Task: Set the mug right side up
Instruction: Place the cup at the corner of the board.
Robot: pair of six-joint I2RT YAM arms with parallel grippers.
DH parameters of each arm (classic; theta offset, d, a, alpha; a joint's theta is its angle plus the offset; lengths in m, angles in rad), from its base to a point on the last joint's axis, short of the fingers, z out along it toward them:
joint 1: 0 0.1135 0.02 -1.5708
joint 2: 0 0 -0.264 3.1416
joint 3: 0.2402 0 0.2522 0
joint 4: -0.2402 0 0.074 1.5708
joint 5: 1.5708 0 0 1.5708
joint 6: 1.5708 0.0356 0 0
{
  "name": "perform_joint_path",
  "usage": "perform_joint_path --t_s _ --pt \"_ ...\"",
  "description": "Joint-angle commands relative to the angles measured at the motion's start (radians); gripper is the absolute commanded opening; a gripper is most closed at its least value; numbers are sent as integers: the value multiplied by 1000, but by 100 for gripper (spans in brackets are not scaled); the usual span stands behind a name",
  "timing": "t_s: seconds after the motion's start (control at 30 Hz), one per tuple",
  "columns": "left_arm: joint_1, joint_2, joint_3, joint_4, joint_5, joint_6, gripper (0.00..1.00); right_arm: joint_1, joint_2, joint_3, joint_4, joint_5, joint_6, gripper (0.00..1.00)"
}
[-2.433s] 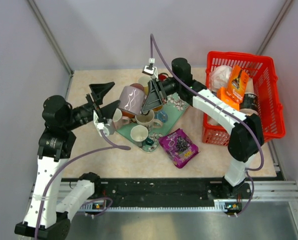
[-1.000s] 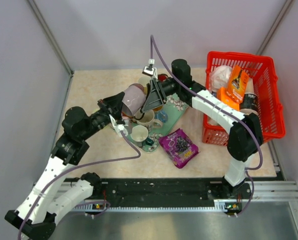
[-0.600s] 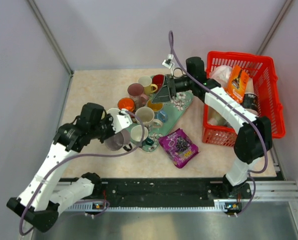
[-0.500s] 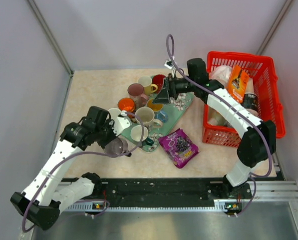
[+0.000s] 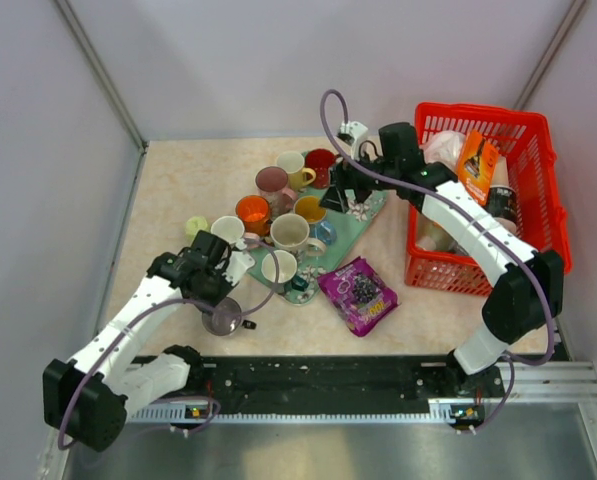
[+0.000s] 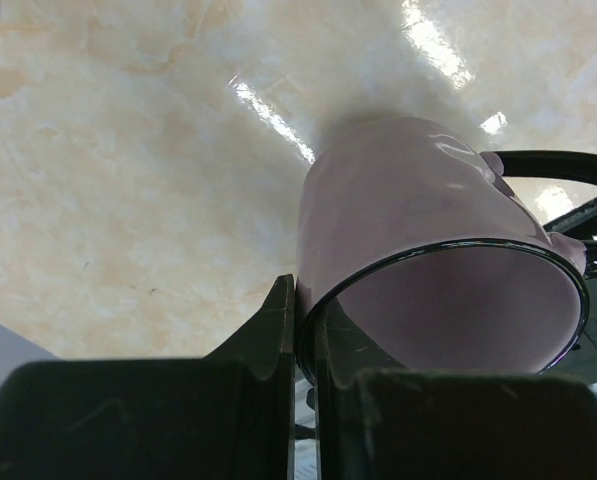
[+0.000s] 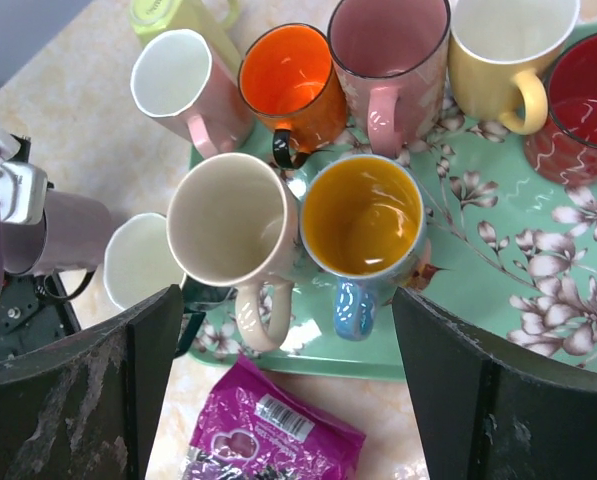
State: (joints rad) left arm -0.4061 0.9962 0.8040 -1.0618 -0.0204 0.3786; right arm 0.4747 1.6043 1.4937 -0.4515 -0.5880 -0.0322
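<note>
Next, my right gripper moves back, down and to the left in the top view onto the mauve mug's black handle (image 5: 249, 324) (image 7: 78, 288), since it sticks out free.
The mauve mug (image 5: 223, 317) with a black handle sits mouth up at the front left, off the tray. Its base is at or just above the tabletop; I cannot tell which. My left gripper (image 5: 218, 303) is shut on its rim. In the left wrist view, one finger is outside the wall and one inside, with the left gripper (image 6: 304, 300) pinching the mug (image 6: 408, 220). My right gripper (image 5: 336, 192) hangs open and empty over the tray. In the right wrist view, the right gripper (image 7: 286, 293) looks down on a cream mug, and the mauve mug (image 7: 73, 232) shows at the left edge.
Several upright mugs crowd the green floral tray (image 5: 363, 215), with a white one and a lime-green cup (image 5: 195, 226) beside it. A purple snack pouch (image 5: 358, 292) lies in front of the tray. A red basket (image 5: 538, 200) of packets stands at the right.
My left arm carried the mauve mug from above the tray down to the front left, turning it mouth up. My right gripper let go, opened wide and drew back to the right.
</note>
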Motion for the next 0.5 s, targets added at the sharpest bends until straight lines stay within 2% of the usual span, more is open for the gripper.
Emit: perform_joint_path --t_s 0.0,0.13,0.2,0.23,0.33,0.4,0.47 --pt "10 24 -34 112 -16 -24 0 1 -61 -3 -12 40 -49 84" --pt "30 39 -49 138 7 -27 0 1 -64 5 -33 36 -69 84" --pt "41 36 -48 145 -1 -30 27 1 -64 5 -39 27 -74 84" --pt "47 32 -40 140 -3 -32 36 1 -66 4 -42 22 -77 83" --pt "64 18 0 108 16 -17 50 10 -69 -4 -52 51 -90 83" --pt "84 4 46 56 118 28 55 30 -69 -19 -67 121 -103 82" --pt "116 -22 78 31 149 49 57 74 -73 -41 -76 151 -129 82"
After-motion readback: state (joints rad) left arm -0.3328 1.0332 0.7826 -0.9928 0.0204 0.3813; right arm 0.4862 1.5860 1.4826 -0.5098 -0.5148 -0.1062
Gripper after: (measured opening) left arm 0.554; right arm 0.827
